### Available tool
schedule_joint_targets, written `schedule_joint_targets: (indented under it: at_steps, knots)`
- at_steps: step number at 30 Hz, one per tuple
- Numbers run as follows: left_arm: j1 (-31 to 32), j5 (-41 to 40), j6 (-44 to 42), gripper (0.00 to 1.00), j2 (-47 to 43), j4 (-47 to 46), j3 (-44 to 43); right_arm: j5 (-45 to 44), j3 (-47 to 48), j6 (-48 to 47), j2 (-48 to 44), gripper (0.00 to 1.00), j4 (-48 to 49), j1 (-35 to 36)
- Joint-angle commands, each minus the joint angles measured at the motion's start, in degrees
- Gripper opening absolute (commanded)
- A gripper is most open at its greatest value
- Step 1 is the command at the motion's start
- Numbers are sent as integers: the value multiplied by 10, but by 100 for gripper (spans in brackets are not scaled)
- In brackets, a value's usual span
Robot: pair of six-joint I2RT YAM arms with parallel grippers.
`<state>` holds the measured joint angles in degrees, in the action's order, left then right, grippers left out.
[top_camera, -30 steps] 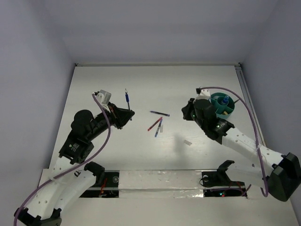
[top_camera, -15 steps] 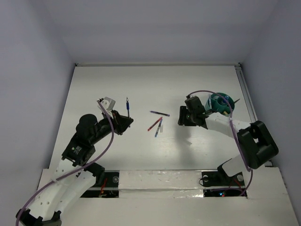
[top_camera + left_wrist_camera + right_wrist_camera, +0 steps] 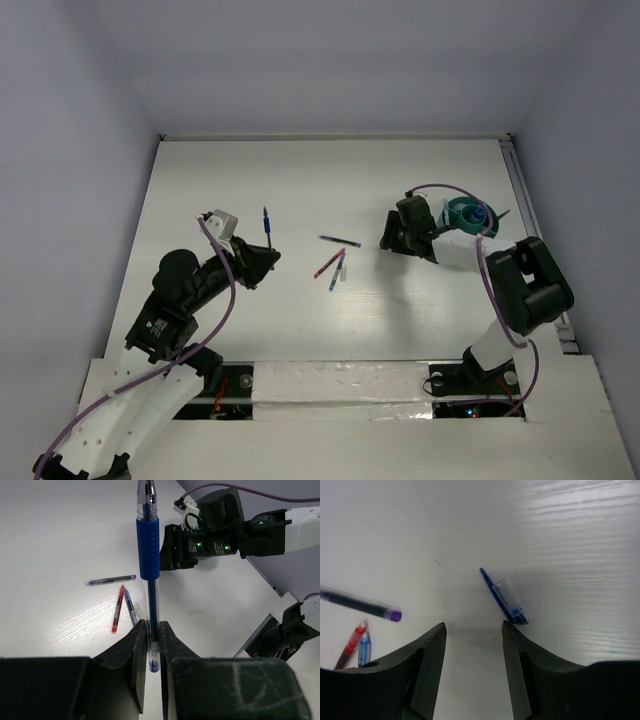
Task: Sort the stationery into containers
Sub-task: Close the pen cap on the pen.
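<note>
The clear blue cap (image 3: pixel 502 597) lies outward of the robot's right gripper, past one finger, so the gripper will move outward and toward the right in the wrist view to straddle the cap.
My left gripper (image 3: pixel 152 630) is shut on a blue pen (image 3: pixel 149 555) by its lower end, and the pen stands up out of the jaws above the table's left half (image 3: pixel 267 222). My right gripper (image 3: pixel 474 625) is open, low over the table, with nothing between its fingers. A clear blue pen cap (image 3: pixel 502 597) lies just beyond its right fingertip. A purple pen (image 3: pixel 340 241), a red pen (image 3: pixel 327 264) and a short blue pen (image 3: pixel 336 273) lie loose mid-table between the arms. The teal tub (image 3: pixel 455 208) stands right of the right gripper (image 3: pixel 388 238).
The right arm's forearm (image 3: pixel 450 245) lies across the table just in front of the tub, its cable looping over it. A raised rail (image 3: pixel 525 210) runs along the table's right edge. White walls close the far and side edges.
The right gripper has opened, and its arm has folded back so the gripper now sits low left of the tub. The left gripper has shifted slightly, still holding the blue pen.
</note>
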<state>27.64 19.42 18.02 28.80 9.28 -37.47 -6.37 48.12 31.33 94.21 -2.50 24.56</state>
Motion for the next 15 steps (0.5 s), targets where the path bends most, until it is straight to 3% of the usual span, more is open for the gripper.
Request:
schedule_joint_targets:
  at_steps: [1,15]
  knots:
    - [-1,-1,-6,0,-2,-23,1,-38,21,10,20,54,10,-13]
    - [-1,-3,-5,0,-2,-23,1,-66,84,-22,63,55,-10,-34]
